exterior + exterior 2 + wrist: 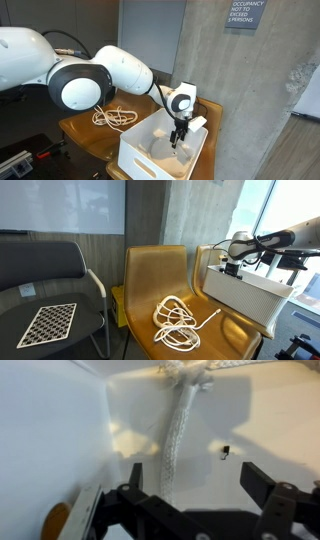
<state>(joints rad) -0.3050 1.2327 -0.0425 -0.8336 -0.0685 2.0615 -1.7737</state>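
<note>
My gripper should next stay low in the bin and close its fingers on the white braided rope's near end [175, 146] [169, 480].
My gripper [178, 137] reaches down into a white rectangular bin [140, 158] that stands on a yellow chair seat [92, 134]. In the wrist view the gripper [198, 485] is open and empty, with both dark fingers spread above the bin's white floor [60, 430]. A white braided rope [178, 422] runs from a knot at the top edge down between the fingers, nearer one of them, and is not gripped. A second white rope [115, 118] lies coiled on another seat beside the bin; it also shows in an exterior view [177, 320].
The bin [250, 295] takes up one of the two yellow chairs. A dark chair [50, 280] holds a checkered board [48, 323]. A concrete wall [230, 90] stands close behind the bin.
</note>
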